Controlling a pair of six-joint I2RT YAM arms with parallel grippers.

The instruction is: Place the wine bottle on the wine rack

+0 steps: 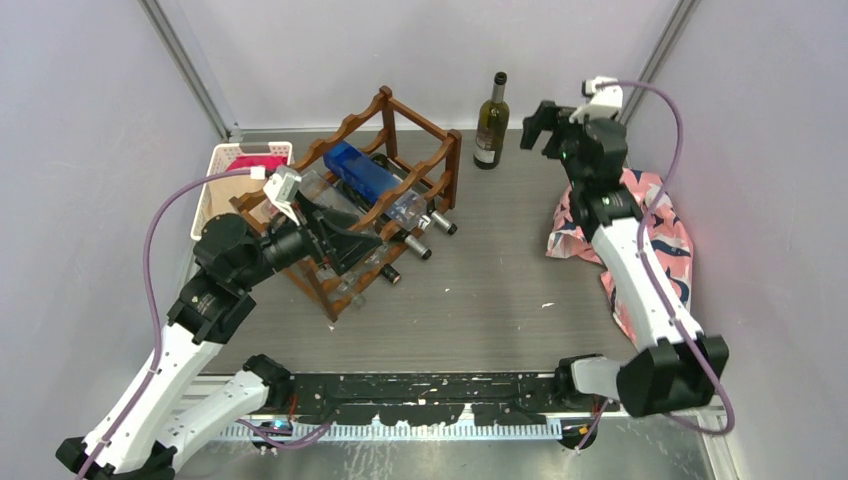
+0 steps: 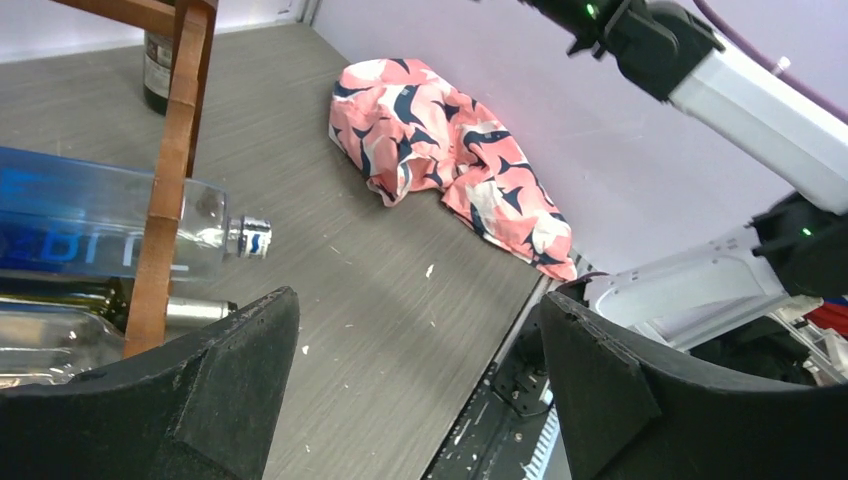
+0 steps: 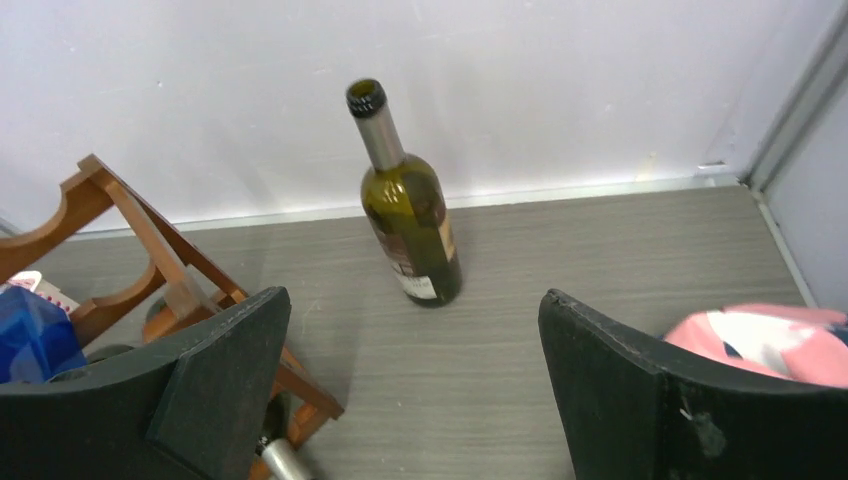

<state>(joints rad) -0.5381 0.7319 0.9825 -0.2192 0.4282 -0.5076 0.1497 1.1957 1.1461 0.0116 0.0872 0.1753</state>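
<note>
My right gripper moves outward and left in the top view next, around the dark green bottle's slim neck (image 1: pixel 499 89) (image 3: pixel 379 136), which stands clear, outward of the gripper's open fingers.
The dark green wine bottle (image 1: pixel 491 125) (image 3: pixel 410 225) stands upright on the table near the back wall, right of the wine rack (image 1: pixel 420 125) (image 3: pixel 110 215) (image 2: pixel 170 180). The reddish-brown rack holds several bottles lying down, among them a blue one (image 1: pixel 365 170) (image 2: pixel 80 225). My right gripper (image 1: pixel 538 128) (image 3: pixel 412 296) hangs open just right of the wine bottle, apart from it, with nothing between its fingers. Against the rack's front side, my left gripper (image 1: pixel 342 242) (image 2: pixel 417 300) is open and empty.
A pink patterned cloth (image 1: pixel 650 230) (image 2: pixel 450 150) (image 3: pixel 770 340) lies crumpled at the right wall under the right arm. A white plastic basket (image 1: pixel 215 190) with something pink in it sits behind the rack at the left. Walls close in the back and sides.
</note>
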